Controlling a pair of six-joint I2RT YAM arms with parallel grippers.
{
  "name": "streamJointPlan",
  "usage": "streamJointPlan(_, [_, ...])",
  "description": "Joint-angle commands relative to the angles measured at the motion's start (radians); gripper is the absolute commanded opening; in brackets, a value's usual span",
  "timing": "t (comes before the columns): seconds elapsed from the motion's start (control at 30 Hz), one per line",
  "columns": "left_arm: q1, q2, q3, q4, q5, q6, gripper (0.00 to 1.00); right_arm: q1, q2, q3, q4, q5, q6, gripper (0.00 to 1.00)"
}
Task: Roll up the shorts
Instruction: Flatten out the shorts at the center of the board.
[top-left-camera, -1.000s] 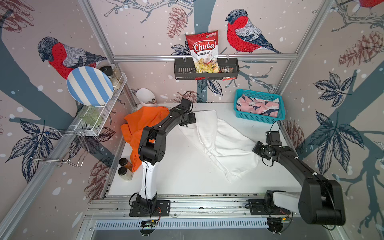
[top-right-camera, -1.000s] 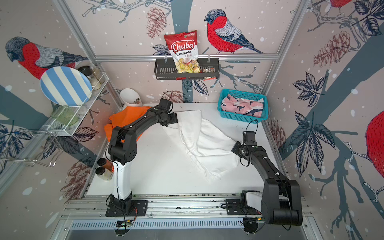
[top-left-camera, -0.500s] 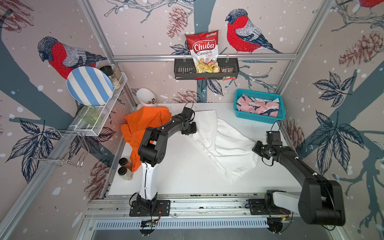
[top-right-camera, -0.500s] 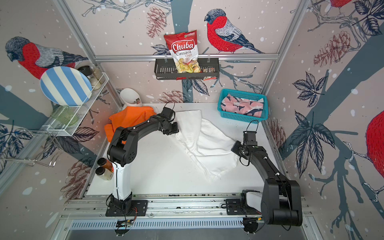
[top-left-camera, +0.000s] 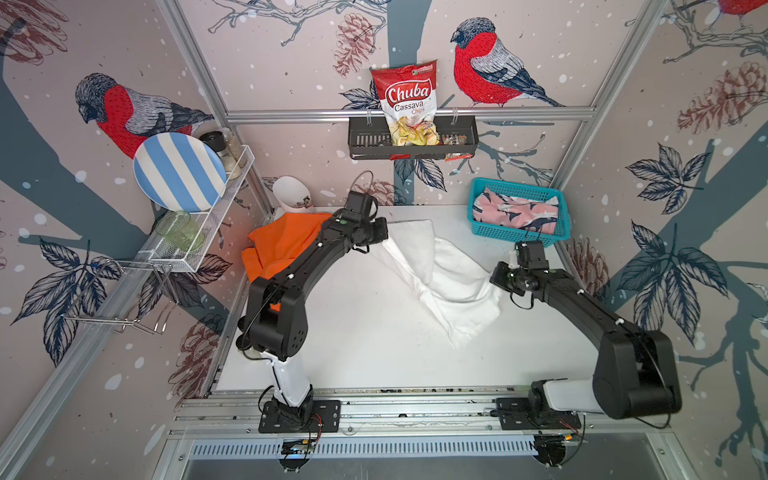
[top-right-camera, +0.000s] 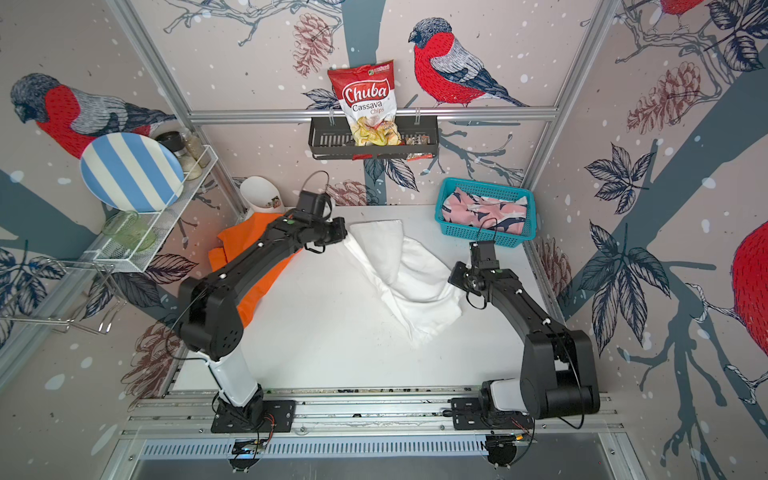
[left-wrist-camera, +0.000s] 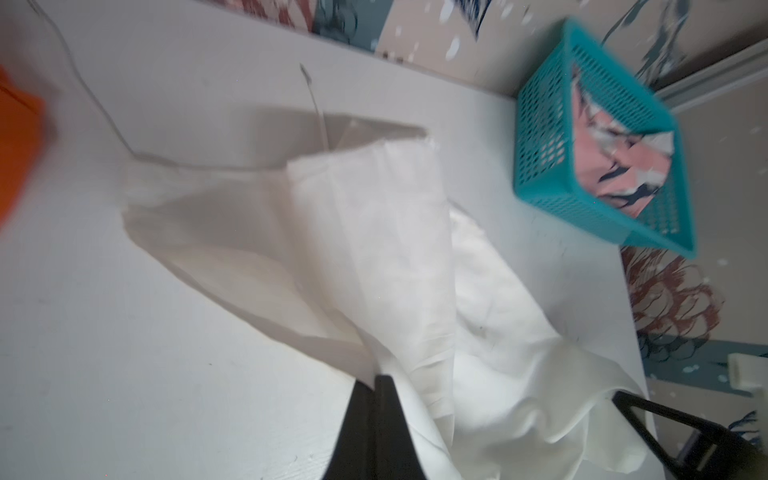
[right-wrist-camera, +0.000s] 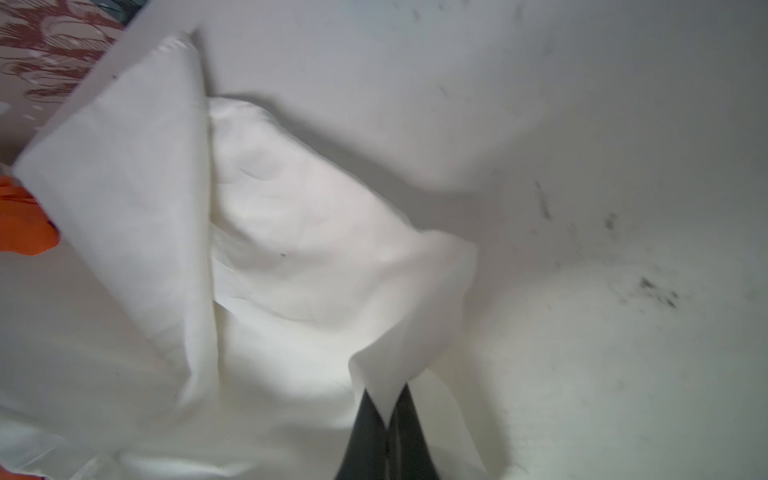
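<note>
My right gripper carries the raised corner up and outward next and releases it in the air, high above the tabletop, spreading the crumpled shorts.
The white shorts (top-left-camera: 449, 278) (top-right-camera: 415, 274) lie crumpled across the middle of the white table, one flap folded over. My left gripper (top-left-camera: 384, 237) (left-wrist-camera: 376, 380) is shut on their back-left edge (left-wrist-camera: 374, 232). My right gripper (top-left-camera: 496, 276) (right-wrist-camera: 386, 399) is shut on a raised corner of the same white shorts (right-wrist-camera: 291, 249) at their right side. The orange shorts (top-left-camera: 282, 245) (top-right-camera: 245, 241) lie bunched at the back left, partly under my left arm. The pink shark-print shorts (top-left-camera: 515, 212) (left-wrist-camera: 623, 166) sit in the teal basket.
The teal basket (top-left-camera: 515, 245) stands at the back right corner. A white cup (top-left-camera: 291, 197) leans at the back left. A wire rack with a striped plate (top-left-camera: 178, 172) hangs on the left wall, and a chips bag (top-left-camera: 409, 104) in a black shelf on the back wall.
My left gripper dipped onto the white shorts' back-left edge, shut on it and drew back up with the cloth. The right arm has moved a little way across and up, its gripper still shut.
</note>
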Motion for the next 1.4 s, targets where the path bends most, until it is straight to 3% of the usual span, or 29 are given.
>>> streamJointPlan(0.0, [0.015,-0.121,0.112,-0.055,-0.079,0.040,0.00,0.060,0.092,0.215,0.068,-0.048,-0.007,0.00])
streamJointPlan(0.17, [0.003,-0.322,0.232,-0.107,-0.134,0.062,0.00,0.119,0.246,0.657,0.006,-0.126,-0.027,0.00])
streamJointPlan(0.3, [-0.089,-0.428,0.226,-0.120,-0.170,0.074,0.00,0.074,0.323,0.898,-0.047,-0.152,-0.029,0.00])
streamJointPlan(0.4, [-0.241,-0.453,0.179,-0.084,-0.195,0.067,0.00,-0.004,0.347,0.956,-0.075,-0.147,-0.025,0.00])
streamJointPlan(0.53, [-0.456,-0.371,0.153,-0.040,-0.230,0.071,0.00,-0.124,0.374,0.952,-0.136,-0.088,-0.027,0.00])
streamJointPlan(0.67, [-0.598,-0.211,0.115,0.082,-0.101,0.044,0.00,-0.225,0.377,0.907,-0.205,0.058,-0.018,0.00])
streamJointPlan(0.73, [-0.625,-0.126,0.116,0.119,-0.006,0.030,0.08,-0.252,0.367,0.904,-0.242,0.092,-0.021,0.00])
streamJointPlan(0.8, [-0.627,-0.050,0.107,0.138,0.051,0.012,0.35,-0.253,0.341,0.897,-0.273,0.135,-0.035,0.44])
streamJointPlan(0.9, [-0.628,-0.013,0.087,0.138,0.060,0.015,0.48,-0.222,0.278,0.871,-0.306,0.223,-0.067,0.62])
streamJointPlan(1.03, [-0.600,-0.049,0.025,0.100,-0.095,0.016,0.56,-0.132,0.171,0.771,-0.331,0.293,-0.105,0.67])
streamJointPlan(1.13, [-0.507,-0.075,-0.055,0.060,-0.170,0.002,0.57,-0.020,0.092,0.635,-0.342,0.300,-0.106,0.68])
streamJointPlan(1.27, [-0.337,-0.059,-0.159,0.028,-0.235,0.005,0.57,0.214,0.000,0.378,-0.320,0.286,-0.033,0.67])
streamJointPlan(1.37, [-0.204,-0.002,-0.161,-0.005,-0.215,0.017,0.57,0.430,-0.025,0.201,-0.259,0.267,0.068,0.69])
